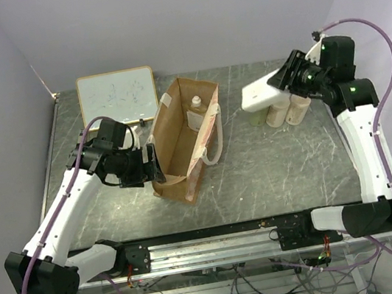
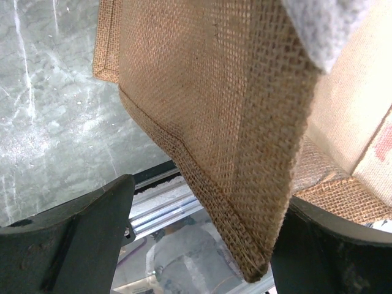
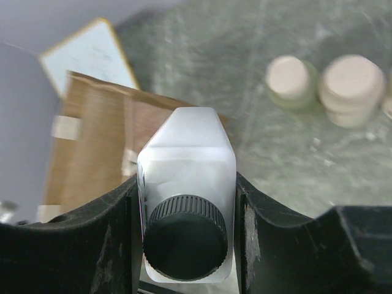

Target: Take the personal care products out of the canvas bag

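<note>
Next, my right gripper turns the slanted bottle upright and lowers it to the near side of the cream bottles to release it, since the tabletop there is bare.
The tan canvas bag (image 1: 181, 145) stands open mid-table, and it also shows in the right wrist view (image 3: 92, 141). A slim amber bottle with a white top (image 1: 196, 105) stands inside the bag at its far end. My right gripper (image 1: 284, 79) is shut on the white squarish bottle (image 1: 258, 94), dark cap (image 3: 185, 236) toward the camera. It holds the bottle in the air beside three cream round-capped bottles (image 1: 278, 113) standing on the table. My left gripper (image 1: 153, 165) is open around the bag's left wall (image 2: 233, 122). The fabric rests against the right finger (image 2: 334, 245).
A framed whiteboard (image 1: 117, 96) lies at the back left, just left of the bag's far end. Two cream caps (image 3: 288, 79) show below my right gripper. The metal rail (image 1: 210, 238) runs along the table's near edge. Walls close in on the left and right.
</note>
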